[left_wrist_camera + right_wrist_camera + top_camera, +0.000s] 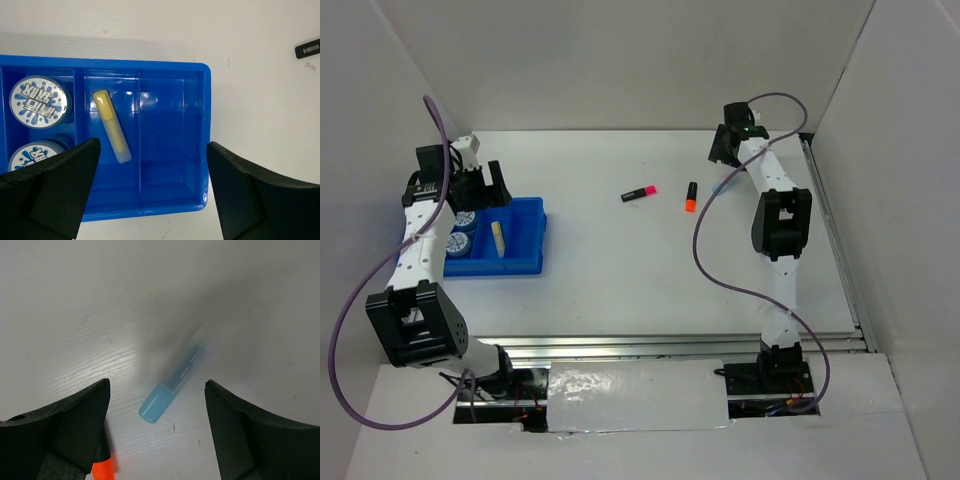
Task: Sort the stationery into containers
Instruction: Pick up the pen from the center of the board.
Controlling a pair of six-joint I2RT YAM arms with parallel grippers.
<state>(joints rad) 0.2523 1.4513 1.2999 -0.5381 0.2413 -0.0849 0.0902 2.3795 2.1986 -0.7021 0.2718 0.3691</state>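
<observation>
The light blue marker is to the right of my left gripper in the top view, under the other gripper. I need to swing that way, turning, toward its capless end.
The blue tray sits at the left. In it lie two blue-white rolls and a pale yellow marker. My left gripper hangs open and empty above the tray's right compartments. A pink marker and an orange-black marker lie mid-table. My right gripper is open above a light blue marker, which lies between the fingers and apart from them. The orange marker's tip shows beside the left finger.
White walls enclose the table on three sides. A purple cable loops from the right arm over the table near the orange-black marker. A rail runs along the right edge.
</observation>
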